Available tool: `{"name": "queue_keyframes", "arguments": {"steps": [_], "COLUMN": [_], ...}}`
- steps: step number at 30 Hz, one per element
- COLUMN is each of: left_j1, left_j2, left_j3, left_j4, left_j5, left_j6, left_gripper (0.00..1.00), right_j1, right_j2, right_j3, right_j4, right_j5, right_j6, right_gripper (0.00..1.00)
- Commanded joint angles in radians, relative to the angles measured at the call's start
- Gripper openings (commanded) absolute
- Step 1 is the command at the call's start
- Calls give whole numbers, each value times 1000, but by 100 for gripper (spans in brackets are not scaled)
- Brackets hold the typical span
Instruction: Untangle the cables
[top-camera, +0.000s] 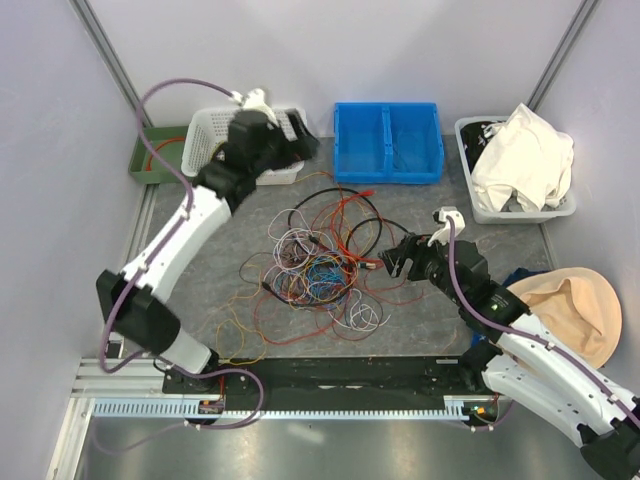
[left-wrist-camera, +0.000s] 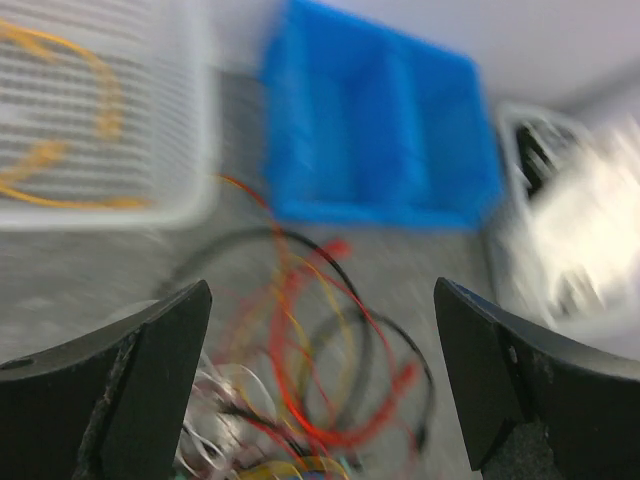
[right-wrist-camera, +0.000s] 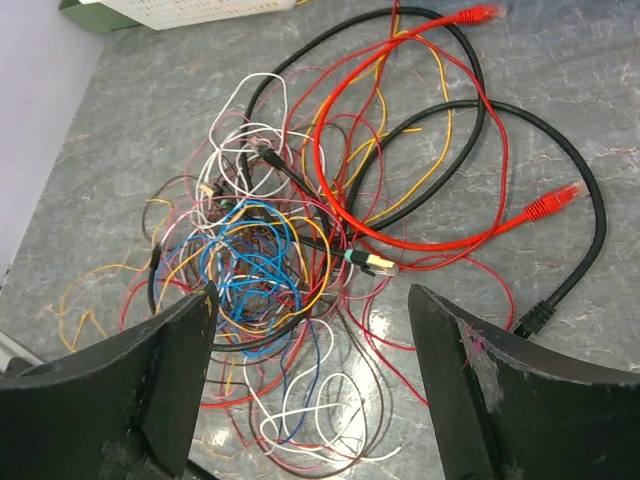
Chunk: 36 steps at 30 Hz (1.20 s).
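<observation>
I should first bring my right gripper down onto the bend in the thin yellow wire beside the black plug, because the wire bows out past the blue loops there.
The cables (top-camera: 315, 265) lie in a tangled heap on the grey table: thin red, orange, yellow, blue and white wires, with thicker black and red cables looped at the far side. My left gripper (top-camera: 296, 150) is open and empty, high up by the white basket; its blurred wrist view (left-wrist-camera: 320, 300) shows the cables (left-wrist-camera: 310, 380) below. My right gripper (top-camera: 392, 262) is open and empty just right of the heap. In the right wrist view (right-wrist-camera: 310, 300) it hovers over the cables (right-wrist-camera: 290, 240), above white and blue loops.
A white basket (top-camera: 215, 140) holding an orange wire and a green tray (top-camera: 150, 160) stand at the back left. A blue bin (top-camera: 388, 142) is at the back centre and a grey tub (top-camera: 470, 135) of white cloth at the back right. A beige cloth (top-camera: 570, 310) lies on the right.
</observation>
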Motion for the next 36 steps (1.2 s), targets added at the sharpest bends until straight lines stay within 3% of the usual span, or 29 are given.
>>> {"name": "queue_keyframes", "arguments": {"steps": [1,4,10,17,22,27,32,34,36], "left_j1": [-190,-259,-396,-457,-459,-459,-459,-459,-459], "left_j2": [-156,-280,-534,-725,-841,-927,-960,-964,-972], "left_j3": [-314,-510,-733,-898,-948,-945,-955,-956,-955], "left_j4": [87,139,132,81,37,-18,-49,-55,-60], "left_j5": [23,32,-53,-86,-87,-127,-155,-162,-179], "left_j6": [-3,-79,-142,-217,-233,-216,-199,-199,-195], "left_gripper": [100,100,99,100,100,100,100,100,100], "right_j1": [0,0,3,58,78,78,78,78,83], "right_j2": [33,79,217,450,569,684,782,758,716], "right_j3": [-48,-91,-127,-75,-23,47,78,74,66], "right_j4": [81,137,277,394,432,447,461,464,460], "right_j5": [5,-49,-136,-147,-63,-69,-74,-66,-54], "right_j6": [-2,35,64,64,49,32,41,46,44], "right_gripper": [84,82,78,71,69,54,29,15,9]}}
